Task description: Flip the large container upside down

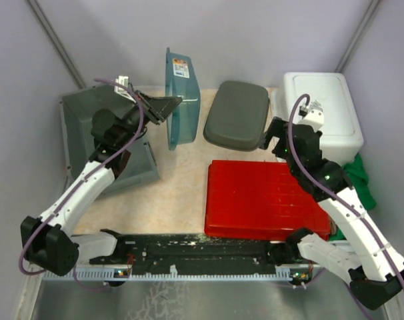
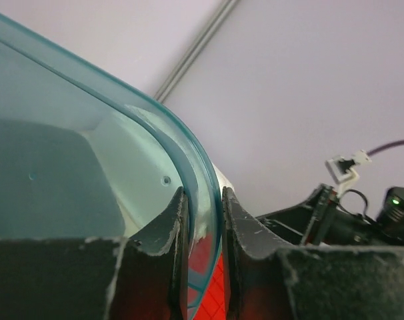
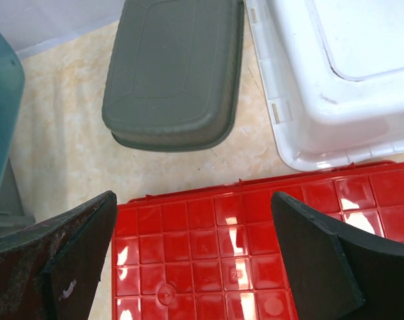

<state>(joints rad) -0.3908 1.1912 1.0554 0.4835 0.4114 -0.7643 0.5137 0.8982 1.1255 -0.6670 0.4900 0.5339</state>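
Observation:
The bare tabletop beside the dark grey container is free of things, so my left gripper should next move the teal rim down toward that spot and release it.
The teal see-through container [image 1: 182, 100] is held up in the air on its side above the table, its opening facing left. My left gripper [image 1: 163, 107] is shut on its rim; in the left wrist view the rim [image 2: 189, 160] runs between the two fingers of the gripper [image 2: 205, 200]. My right gripper [image 1: 269, 137] is open and empty, hovering above the far edge of the red container [image 1: 262, 200]. In the right wrist view it [image 3: 195, 220] spreads wide over the red container's gridded bottom [image 3: 255, 253].
A grey bin [image 1: 82, 120] lies tilted at the left under my left arm. A dark grey container [image 1: 237, 115] and a white one [image 1: 325, 113] lie bottom up at the back. A green cloth [image 1: 362, 180] lies at the right.

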